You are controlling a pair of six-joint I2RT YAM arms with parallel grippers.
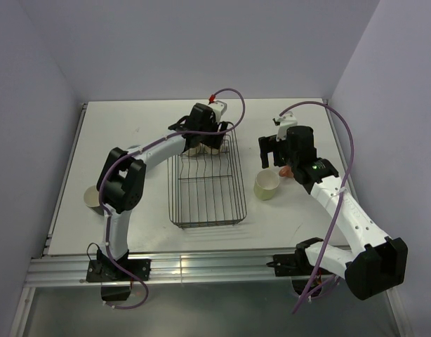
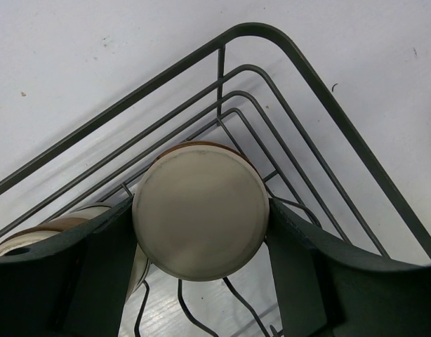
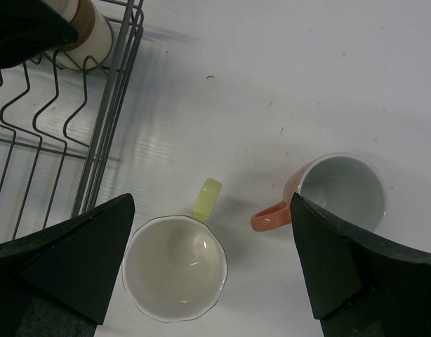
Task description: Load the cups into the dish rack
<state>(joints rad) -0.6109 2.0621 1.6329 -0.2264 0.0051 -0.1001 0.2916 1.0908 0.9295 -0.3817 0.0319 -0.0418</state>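
I should move my right gripper down and back, away from the rack, onto the yellow mug's rim, as that mug is below it, nearer my base.
The black wire dish rack (image 1: 233,189) lies in the middle of the table. My left gripper (image 1: 203,140) is over its far end. In the left wrist view it (image 2: 200,210) is shut on a tan tumbler (image 2: 200,232), base up, in the rack's corner (image 2: 328,105). A second tumbler (image 2: 40,235) stands beside it on the left. My right gripper (image 3: 212,200) hangs open above a pale yellow mug (image 3: 175,267) and a salmon-pink mug (image 3: 342,189), both upright on the table right of the rack (image 3: 103,133). The pink mug is partly behind the right finger.
A dark mug with a cream inside (image 1: 91,197) sits near the table's left edge, half hidden behind my left arm's elbow. Walls close in the table on the left, far and right sides. A metal rail (image 1: 201,267) runs along the front.
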